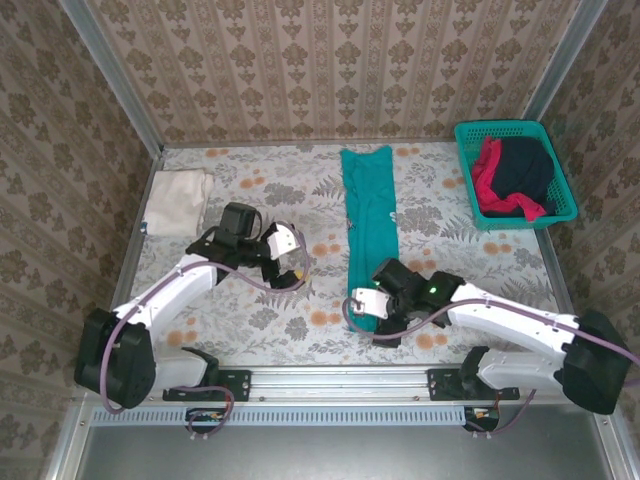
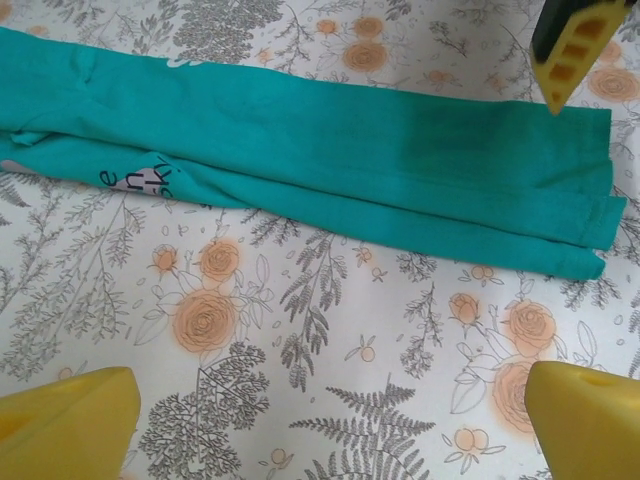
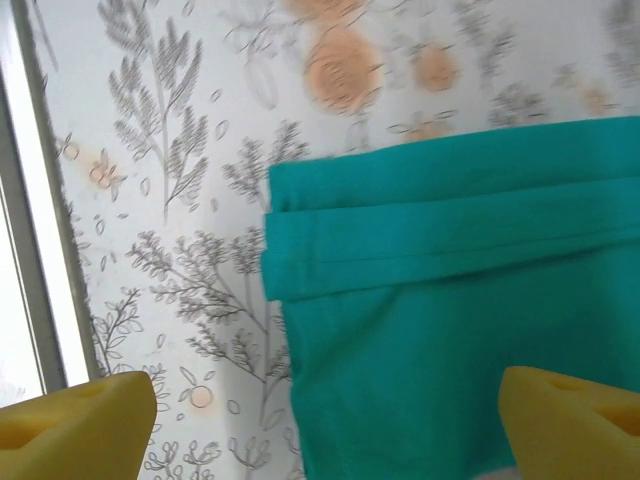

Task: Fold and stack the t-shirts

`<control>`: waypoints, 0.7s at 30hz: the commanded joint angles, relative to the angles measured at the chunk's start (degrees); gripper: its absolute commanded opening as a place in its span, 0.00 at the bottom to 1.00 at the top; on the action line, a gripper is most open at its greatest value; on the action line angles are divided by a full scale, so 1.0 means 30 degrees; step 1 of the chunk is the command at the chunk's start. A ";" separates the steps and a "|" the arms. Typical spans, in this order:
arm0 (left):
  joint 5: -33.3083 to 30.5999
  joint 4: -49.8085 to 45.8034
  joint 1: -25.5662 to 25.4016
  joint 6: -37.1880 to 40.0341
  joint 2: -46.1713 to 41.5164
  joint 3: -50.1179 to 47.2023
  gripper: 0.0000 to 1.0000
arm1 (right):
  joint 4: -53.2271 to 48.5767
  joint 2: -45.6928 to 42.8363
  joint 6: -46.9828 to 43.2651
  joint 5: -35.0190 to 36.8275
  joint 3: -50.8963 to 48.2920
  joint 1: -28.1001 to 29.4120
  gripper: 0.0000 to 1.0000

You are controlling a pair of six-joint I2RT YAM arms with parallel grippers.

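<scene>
The right gripper comes down open onto the folded t-shirt's near end (image 1: 364,323) (image 3: 325,430) next, because the t-shirt's teal hem still lies below the gripper's spread yellow fingers.
A teal t-shirt (image 1: 367,225), folded lengthwise into a long narrow strip, lies flat down the middle of the table. Its white print (image 2: 135,180) peeks out at one fold. My right gripper (image 1: 362,310) hovers open over the strip's near end, and the hem corner (image 3: 300,240) lies between its yellow fingers (image 3: 75,425). My left gripper (image 1: 296,262) stands open over bare tablecloth just left of the strip, its fingers (image 2: 65,425) wide apart with nothing between them. A cream-white t-shirt (image 1: 180,200) lies folded at the far left. Red (image 1: 487,175) and dark navy (image 1: 525,168) t-shirts sit bunched in the basket.
The teal mesh basket (image 1: 562,180) stands at the far right corner. A floral cloth (image 1: 270,180) covers the table, and patterned walls close it in on three sides. A metal rail (image 3: 30,200) runs along the near edge, close to my right gripper.
</scene>
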 commanded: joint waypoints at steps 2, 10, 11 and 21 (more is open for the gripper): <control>0.0668 -0.0092 -0.0187 0.0819 -0.0580 -0.0871 1.00 | 0.1121 0.1668 -0.0643 0.0570 -0.0464 0.0367 0.86; 0.0838 0.0145 -0.0300 0.1266 -0.0695 -0.1352 1.00 | 0.3552 0.4254 -0.1323 0.2359 -0.1124 0.0206 0.70; 0.0856 0.0123 -0.0298 0.1265 -0.0625 -0.1325 1.00 | 0.3675 0.4781 -0.1300 0.2393 -0.1139 0.0216 0.68; 0.0838 -0.0552 -0.0203 0.1517 0.0132 -0.0860 1.00 | 0.3944 0.5369 -0.1155 0.2906 -0.1532 0.0185 0.24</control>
